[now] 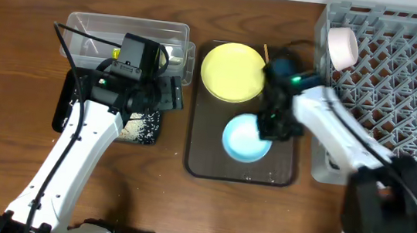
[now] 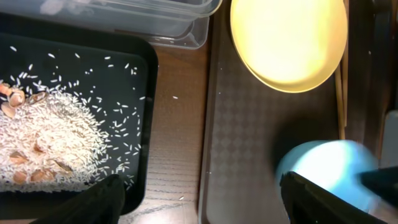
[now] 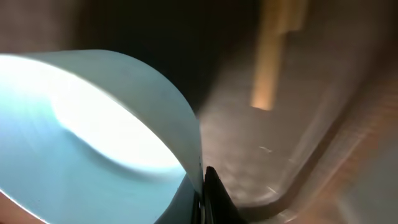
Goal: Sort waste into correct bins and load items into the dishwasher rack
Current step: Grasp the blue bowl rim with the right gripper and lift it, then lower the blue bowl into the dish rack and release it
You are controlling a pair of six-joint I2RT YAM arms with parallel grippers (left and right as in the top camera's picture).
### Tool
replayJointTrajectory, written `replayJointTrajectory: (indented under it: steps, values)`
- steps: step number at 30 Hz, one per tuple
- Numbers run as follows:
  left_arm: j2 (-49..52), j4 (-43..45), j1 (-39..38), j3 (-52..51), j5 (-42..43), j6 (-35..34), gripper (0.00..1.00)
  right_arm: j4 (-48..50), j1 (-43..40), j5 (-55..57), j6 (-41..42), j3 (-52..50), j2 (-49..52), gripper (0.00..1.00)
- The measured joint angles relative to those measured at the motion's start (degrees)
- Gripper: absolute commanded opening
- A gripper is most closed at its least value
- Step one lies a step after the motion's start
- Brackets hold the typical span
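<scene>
The blue rim goes outward next, past the serving tray and over the rack point(image 1: 398, 82) slots beside the white-pinkish bowl. My right gripper releases it there, since those slots stand empty.
My right gripper point(image 1: 272, 127) is shut on the rim of the light blue bowl point(image 1: 243, 139), which is over the brown serving tray point(image 1: 204, 159); the rim fills the right wrist view point(image 3: 93, 143). The yellow plate point(image 1: 232, 72) lies at the tray's far end, with a chopstick point(image 1: 265, 53) beside it. My left gripper point(image 2: 199, 199) is open and empty, over the edge between the black tray point(image 1: 64, 105) holding rice point(image 2: 50, 143) and the serving tray. The clear tub point(image 1: 124, 28) stands behind. The white-pinkish bowl point(image 1: 342, 47) rests in the grey rack point(image 1: 398, 82).
The brown serving tray's raised rim point(image 2: 206, 124) runs beside the black tray. Loose rice grains point(image 2: 175, 97) lie on the wooden table between them. The rack fills the right side. The small white cup is not in view.
</scene>
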Motion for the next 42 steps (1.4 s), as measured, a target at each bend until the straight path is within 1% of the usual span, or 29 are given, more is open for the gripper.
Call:
replayJointTrajectory:
  steps: [3,4,5,8,10,14,19,25,32,37,42]
  values:
    - [0.0,0.0,0.0,0.0,0.0,0.0,0.84,-1.1,-4.2,3.5,0.9,4.2,-7.3,0.01]
    - [0.0,0.0,0.0,0.0,0.0,0.0,0.86,-1.1,-6.4,5.7,1.6,6.0,-11.0,0.01]
    - [0.0,0.0,0.0,0.0,0.0,0.0,0.89,-1.0,-8.1,7.6,2.1,7.1,-14.2,0.01]
    - [0.0,0.0,0.0,0.0,0.0,0.0,0.89,-0.8,-13.0,15.6,4.2,8.9,-22.9,0.01]
    - [0.0,0.0,0.0,0.0,0.0,0.0,0.9,-1.1,-15.7,22.8,6.1,9.1,-27.5,0.01]
    - [0.0,0.0,0.0,0.0,0.0,0.0,0.9,-1.1,-18.2,38.2,10.8,9.1,-30.2,0.01]
    - [0.0,0.0,0.0,0.0,0.0,0.0,0.9,1.8,-18.4,50.7,14.0,9.1,-25.4,0.01]
    - [0.0,0.0,0.0,0.0,0.0,0.0,0.91,4.3,-18.4,60.8,12.5,9.1,-13.6,0.01]
    - [0.0,0.0,0.0,0.0,0.0,0.0,0.91,9.5,-16.6,69.0,11.6,8.9,-2.2,0.01]
    - [0.0,0.0,0.0,0.0,0.0,0.0,0.91,12.9,-13.3,74.6,10.7,8.9,1.9,0.01]
    - [0.0,0.0,0.0,0.0,0.0,0.0,0.91,17.1,-9.6,77.4,6.7,8.8,4.6,0.01]
